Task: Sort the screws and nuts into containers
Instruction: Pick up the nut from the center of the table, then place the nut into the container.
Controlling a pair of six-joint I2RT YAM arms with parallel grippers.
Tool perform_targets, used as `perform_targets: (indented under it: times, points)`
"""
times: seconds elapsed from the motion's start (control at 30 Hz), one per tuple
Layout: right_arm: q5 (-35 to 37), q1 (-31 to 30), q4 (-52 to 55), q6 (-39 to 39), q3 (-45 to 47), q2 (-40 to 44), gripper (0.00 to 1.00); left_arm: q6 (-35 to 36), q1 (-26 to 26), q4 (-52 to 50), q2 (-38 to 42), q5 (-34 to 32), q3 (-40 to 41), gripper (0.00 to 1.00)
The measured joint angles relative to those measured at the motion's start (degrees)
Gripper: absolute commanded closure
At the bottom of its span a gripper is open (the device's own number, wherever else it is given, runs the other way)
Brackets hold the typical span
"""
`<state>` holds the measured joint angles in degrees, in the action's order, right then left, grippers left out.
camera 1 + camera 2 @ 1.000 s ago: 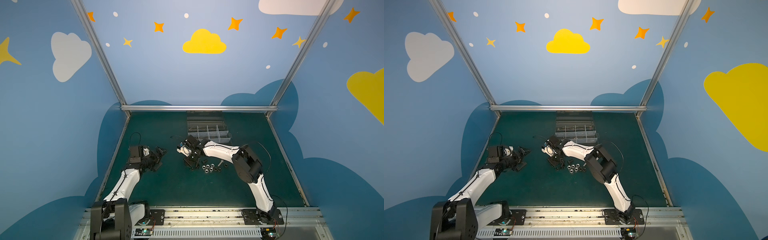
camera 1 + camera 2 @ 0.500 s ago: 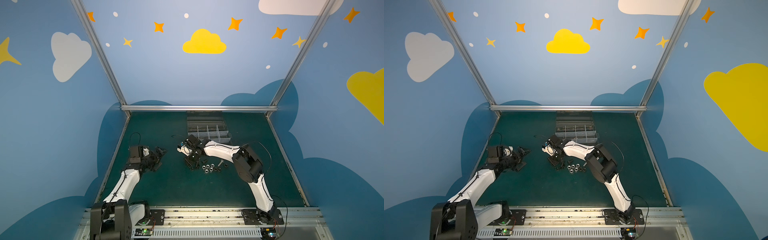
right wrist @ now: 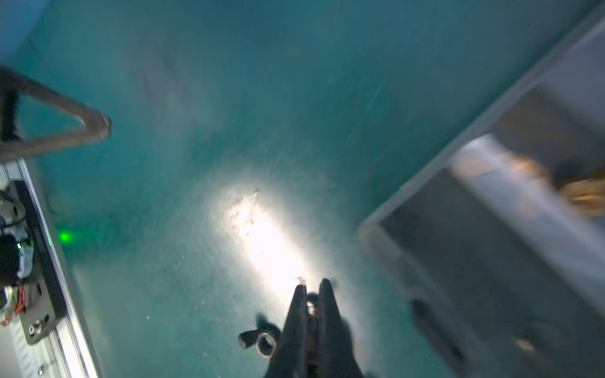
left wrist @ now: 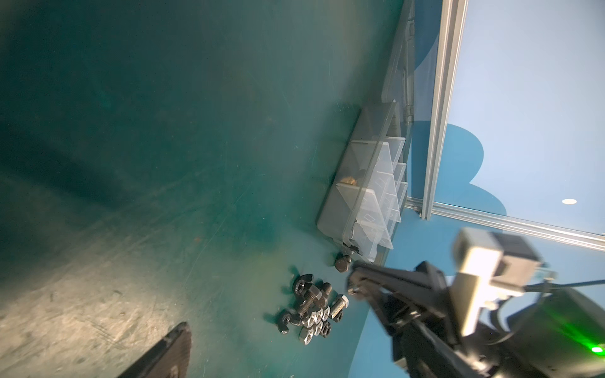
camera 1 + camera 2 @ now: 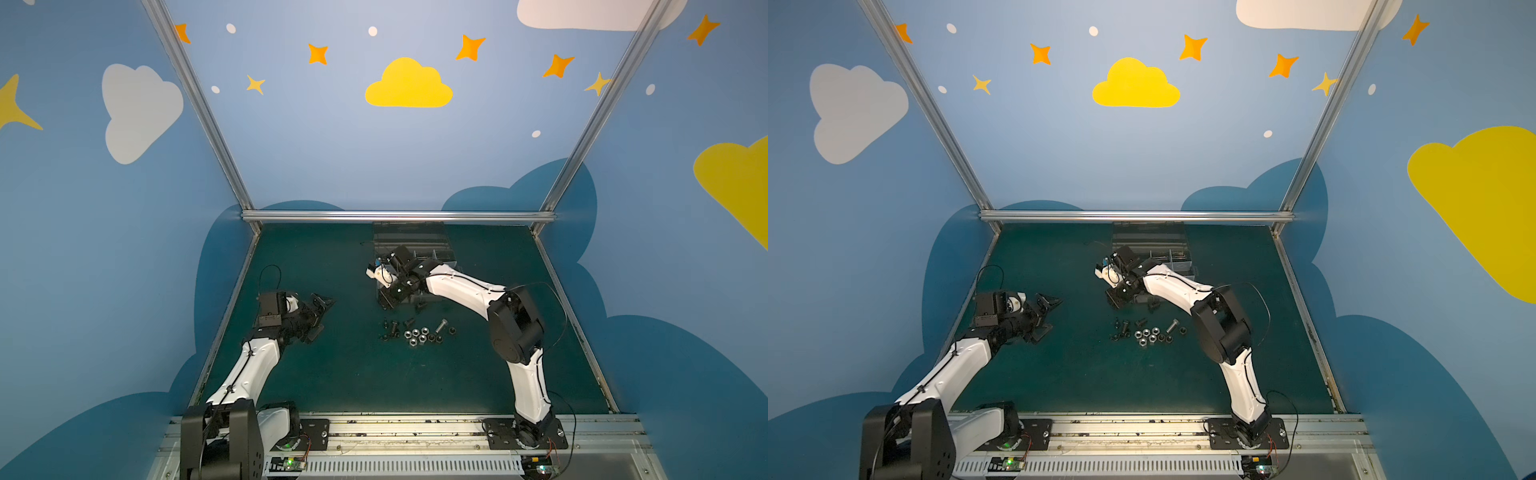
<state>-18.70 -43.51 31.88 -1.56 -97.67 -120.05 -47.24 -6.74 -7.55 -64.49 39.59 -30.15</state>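
The dark bit in my right gripper goes outward past the box's front side next. It comes free over the section of the box beside the brass-coloured pieces.
Loose screws and nuts lie in a pile [image 5: 415, 332] [image 5: 1148, 332] [image 4: 314, 311] on the green mat, with a silver hex screw [image 5: 441, 325] at its edge. My right gripper [image 5: 383, 305] [image 5: 1115, 303] [image 3: 312, 288] hovers between the pile and the containers [image 5: 440, 253] [image 5: 1177, 257] [image 4: 366, 196] [image 3: 491, 229], jaws shut. A dark bit shows between the tips, and a dark wing nut [image 3: 262, 340] juts out beside one finger. My left gripper [image 5: 322, 313] [image 5: 1046, 313] is open and empty, far to the pile's left.
A black bolt [image 5: 420, 307] [image 4: 342, 263] lies alone near the box's front wall. Brass-coloured pieces [image 4: 348, 180] [image 3: 582, 196] sit in one compartment. The clear lid stands open behind the box. Aluminium rails [image 5: 399, 216] and blue walls bound the mat.
My right gripper has shut and moved from the pile's left end up toward the box. The left arm has stayed still.
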Motion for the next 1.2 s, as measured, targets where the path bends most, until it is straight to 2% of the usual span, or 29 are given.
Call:
perform_targets:
  times: [0.17,0.37,0.6,1.2]
  points:
    - [1.29,4.04,0.48,-0.76,-4.48,0.0,1.0,0.0,0.0,0.02,0.0,0.09,0.0,0.0]
    - [6.43,7.98,0.98,-1.31,-9.81,-1.16,1.0,0.0,0.42,0.74,-0.81,1.2,0.0,0.0]
    - [9.68,11.21,1.29,-1.27,-10.82,-4.79,1.0,-0.09,3.82,1.99,-3.41,1.46,-0.15,0.0]
    - [11.5,12.5,1.88,-1.46,-12.26,-10.27,1.0,-4.02,10.69,9.33,-11.23,1.29,-2.73,0.0]
